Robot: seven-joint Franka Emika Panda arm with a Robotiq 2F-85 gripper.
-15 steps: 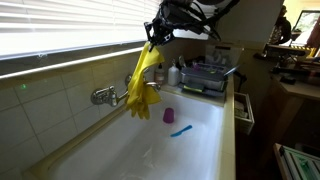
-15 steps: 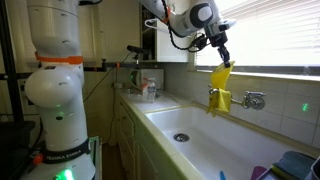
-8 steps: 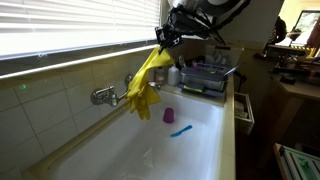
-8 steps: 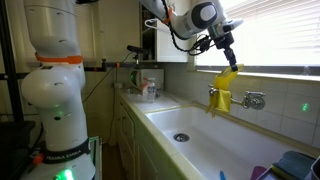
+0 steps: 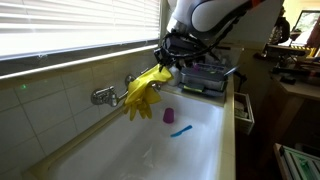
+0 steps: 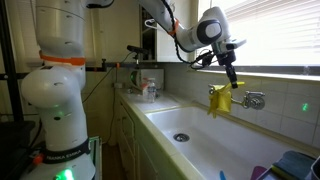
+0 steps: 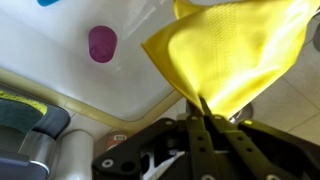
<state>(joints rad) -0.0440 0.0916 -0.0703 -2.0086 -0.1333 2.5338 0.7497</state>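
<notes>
The glove already hangs beside the wall tap, so my gripper will move gently down toward the wall tap below it next and let go of the cuff end of the glove.
A yellow rubber glove hangs over the white sink, near the wall tap. My gripper is shut on the glove's cuff end; the fingers of the glove dangle down and away from it. In an exterior view the glove hangs just beside the tap, below the gripper. In the wrist view the glove fills the upper right, pinched between the closed black fingertips.
A purple cup and a blue object lie in the sink; the cup also shows in the wrist view. A dish rack with items stands at the sink's far end. A drain sits in the basin floor.
The gripper has moved lower and along the wall toward the tap, carrying the glove, which now hangs more tilted and closer to the tap.
</notes>
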